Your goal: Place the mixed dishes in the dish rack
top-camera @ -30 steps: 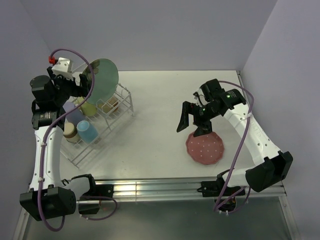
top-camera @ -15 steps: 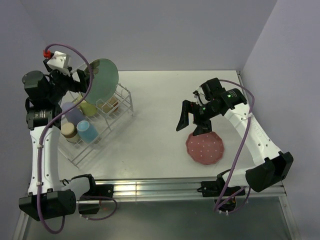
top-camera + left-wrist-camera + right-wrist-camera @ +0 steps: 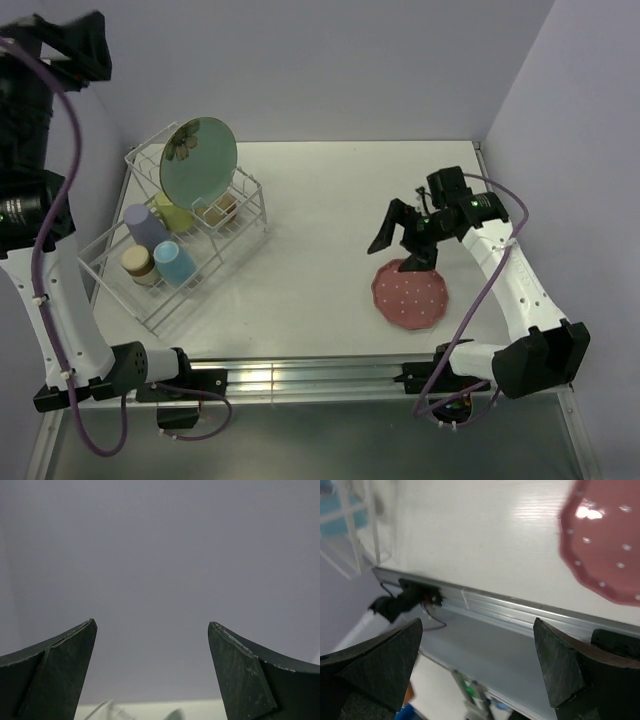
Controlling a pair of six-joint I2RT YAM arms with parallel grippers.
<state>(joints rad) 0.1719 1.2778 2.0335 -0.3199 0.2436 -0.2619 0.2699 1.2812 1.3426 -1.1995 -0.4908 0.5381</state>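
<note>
I will next move my right gripper down and backward to the pink plate's near edge, away from the rack, so that the plate's edge on the rack side stays clear.
The white dish rack (image 3: 150, 300) stands at the left. On its raised tier the mint-green flower plate (image 3: 200, 160) stands upright, with the yellow mug (image 3: 178, 216) and small metal cup (image 3: 222, 208) beside it. The lavender cup (image 3: 145, 225), light blue mug (image 3: 175, 263) and cream bowl (image 3: 138, 262) sit lower down. The pink white-dotted plate (image 3: 410, 296) lies flat on the table at the right. My right gripper (image 3: 400, 245) hovers open just above the plate's far-left edge, holding nothing. My left gripper (image 3: 151, 624) is raised high at the far left, open and empty, facing the wall.
A metal rail (image 3: 330, 375) runs along the table's near edge, also seen below the right gripper (image 3: 477, 621) as the rail (image 3: 520, 612). Grey walls close in the back and both sides. A blurred corner of the rack (image 3: 350, 525) shows in the right wrist view.
The left arm has lifted up and away from the green plate toward the top-left corner. The right gripper has shifted a little right over the pink plate's edge.
</note>
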